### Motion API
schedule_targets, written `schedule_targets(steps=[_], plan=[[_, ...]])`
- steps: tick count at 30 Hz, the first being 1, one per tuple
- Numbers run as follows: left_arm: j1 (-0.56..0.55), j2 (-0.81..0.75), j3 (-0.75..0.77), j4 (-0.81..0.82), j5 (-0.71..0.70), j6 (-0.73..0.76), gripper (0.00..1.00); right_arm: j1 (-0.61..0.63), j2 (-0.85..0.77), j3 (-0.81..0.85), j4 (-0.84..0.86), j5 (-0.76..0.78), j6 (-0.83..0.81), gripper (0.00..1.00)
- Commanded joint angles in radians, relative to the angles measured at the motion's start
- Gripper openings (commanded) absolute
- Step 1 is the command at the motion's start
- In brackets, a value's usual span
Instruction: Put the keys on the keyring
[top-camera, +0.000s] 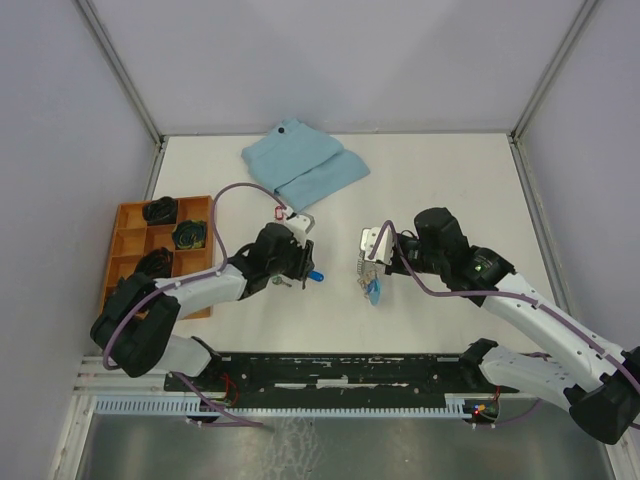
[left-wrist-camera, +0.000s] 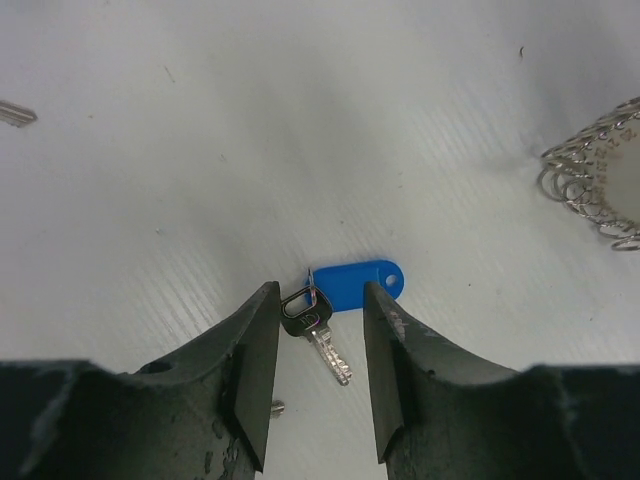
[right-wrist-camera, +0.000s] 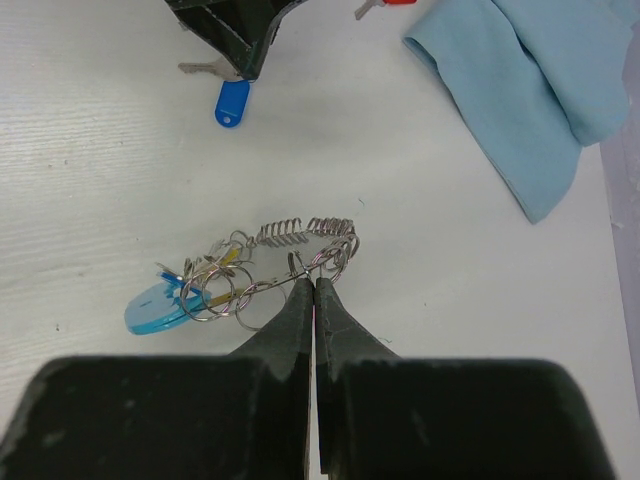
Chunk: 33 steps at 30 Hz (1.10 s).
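Observation:
I should next lower my left gripper onto the blue-tagged key's head by the tag, as the key lies flat below my open fingers.
The blue-tagged key lies flat on the white table, its silver blade between my left fingers. My left gripper is open and straddles the key's head just above the table; it also shows in the top view, with the blue tag beside it. The keyring, a tangle of metal rings and coils with a light-blue strap, hangs in the air. My right gripper is shut on one of its wire rings. The red-tagged key lies by the cloth. The green key is partly in view, by my left gripper.
A folded light-blue cloth lies at the back centre. An orange compartment tray with dark items stands at the left. The keyring's coils hang right of the left gripper. A silver key tip shows at the left wrist view's left edge.

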Motion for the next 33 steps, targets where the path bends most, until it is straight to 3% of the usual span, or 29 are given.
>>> schedule_targets(steps=[1,13,21,33], plan=[[0.001,0.019,0.100,-0.133,-0.009,-0.017,0.46,-0.005,-0.029,0.008,0.049,0.004,0.001,0.01],[0.004,0.127,0.215,-0.270,0.029,-0.046,0.39,-0.004,-0.028,0.006,0.049,0.004,0.002,0.01],[0.004,0.169,0.234,-0.258,0.024,-0.043,0.28,-0.005,-0.028,0.006,0.048,0.000,0.003,0.01],[0.004,0.187,0.230,-0.237,0.019,-0.048,0.21,-0.005,-0.026,0.005,0.048,-0.002,0.004,0.01]])
